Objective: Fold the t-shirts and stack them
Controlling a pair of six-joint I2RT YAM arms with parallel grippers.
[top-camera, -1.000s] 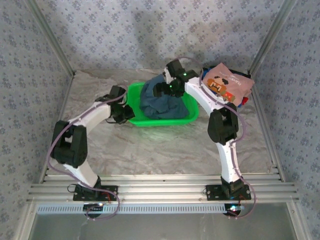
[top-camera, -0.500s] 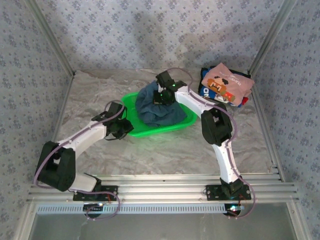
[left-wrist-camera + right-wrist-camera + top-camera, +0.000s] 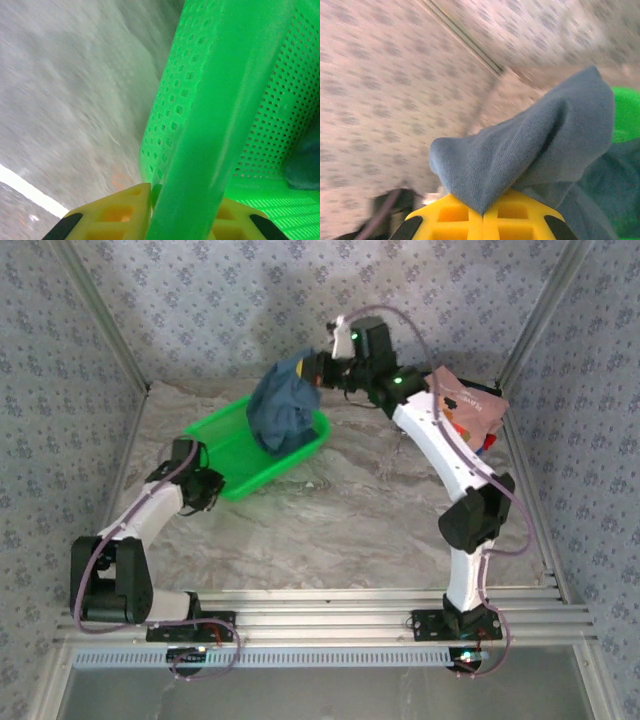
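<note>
I will next use my left gripper to slide the green mesh basket [image 3: 226, 448] onto the bare tabletop by the nearer side wall [image 3: 150, 448], because the basket reaches mid-table. Then I will let go of the basket's rim.
My right gripper [image 3: 318, 368] is shut on a pinch of the plain teal-blue t-shirt [image 3: 281, 406] and holds it up over the back of the table. The cloth hangs down into the green mesh basket [image 3: 226, 448]. In the right wrist view the yellow fingers [image 3: 451, 220] meet on a fold of the teal-blue shirt [image 3: 535, 145]. My left gripper [image 3: 210, 490] is shut on the basket's near-left rim. In the left wrist view the rim [image 3: 215, 100] runs between the yellow fingers [image 3: 112, 215]. A folded pink t-shirt [image 3: 468, 408] with red-brown print lies at the back right.
The basket sits tilted at the left-centre of the marbled table [image 3: 340, 530]. Patterned walls and metal corner posts [image 3: 530, 320] close in the back and sides. A slatted metal rail [image 3: 320, 620] runs along the near edge by the arm bases.
My right gripper has shut on the teal-blue shirt and lifted it up and back out of the basket. My left arm has drawn back left, dragging and turning the basket with it.
</note>
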